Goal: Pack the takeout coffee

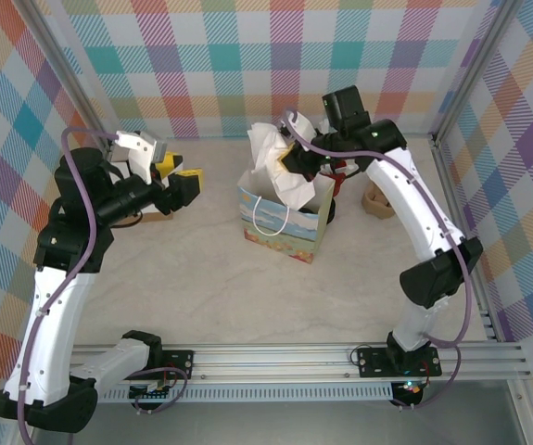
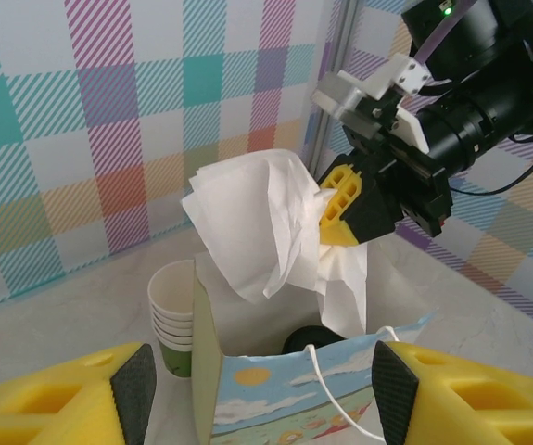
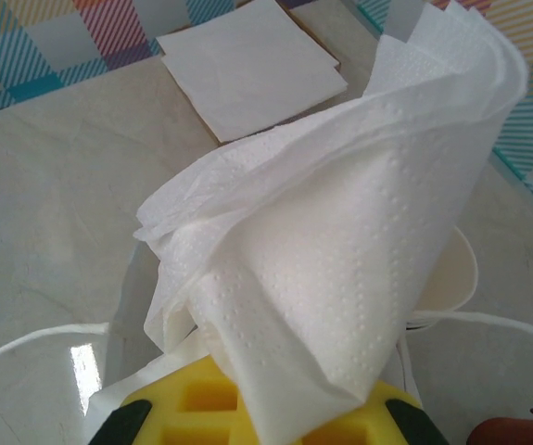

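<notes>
The napkin still bulges above the bag's rim, so my right gripper will tip its fingers down and lower them inside the bag's opening (image 1: 298, 193) below, then release.
A paper gift bag (image 1: 283, 227) with a sky-and-flowers print stands mid-table. Inside it the round black lid of the takeout coffee (image 2: 324, 337) shows; the cup below is hidden by the bag wall. My right gripper (image 1: 296, 158) hangs over the bag's mouth, its yellow fingers (image 2: 343, 206) shut on a crumpled white paper napkin (image 2: 264, 222) that droops into the bag. The napkin (image 3: 340, 269) hides only part of the right gripper's fingers (image 3: 257, 415) in its own wrist view. My left gripper (image 1: 171, 176) is open, left of the bag and apart from it, its pads (image 2: 134, 389) framing the bag (image 2: 275, 394).
A stack of lidless green cups (image 2: 173, 315) stands just behind the bag. A flat pile of white napkins (image 3: 252, 65) lies on the table beyond it. A small brown object (image 1: 377, 199) sits at the right, near the metal frame post (image 1: 451, 185). Plaid walls surround the table.
</notes>
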Controlling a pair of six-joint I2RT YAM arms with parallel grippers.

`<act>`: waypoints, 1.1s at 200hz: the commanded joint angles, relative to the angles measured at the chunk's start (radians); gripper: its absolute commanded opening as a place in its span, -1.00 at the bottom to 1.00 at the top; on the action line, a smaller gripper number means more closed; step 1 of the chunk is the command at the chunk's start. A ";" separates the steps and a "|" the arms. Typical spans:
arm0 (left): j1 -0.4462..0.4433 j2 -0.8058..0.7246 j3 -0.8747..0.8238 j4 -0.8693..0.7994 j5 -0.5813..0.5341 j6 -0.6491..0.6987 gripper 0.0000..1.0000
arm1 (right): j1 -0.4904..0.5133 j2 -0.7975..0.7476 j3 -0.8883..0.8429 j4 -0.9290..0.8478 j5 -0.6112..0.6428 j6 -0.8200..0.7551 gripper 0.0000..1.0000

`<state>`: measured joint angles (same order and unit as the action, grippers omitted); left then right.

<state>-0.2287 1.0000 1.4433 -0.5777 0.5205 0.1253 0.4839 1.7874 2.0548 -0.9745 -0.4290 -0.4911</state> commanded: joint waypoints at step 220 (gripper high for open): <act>-0.015 0.008 -0.053 0.051 -0.045 -0.017 0.37 | 0.060 -0.005 -0.044 -0.131 0.237 -0.024 0.29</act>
<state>-0.2287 1.0107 1.4090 -0.5694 0.4870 0.1207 0.5430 1.8671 1.9785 -1.1042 -0.2111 -0.5476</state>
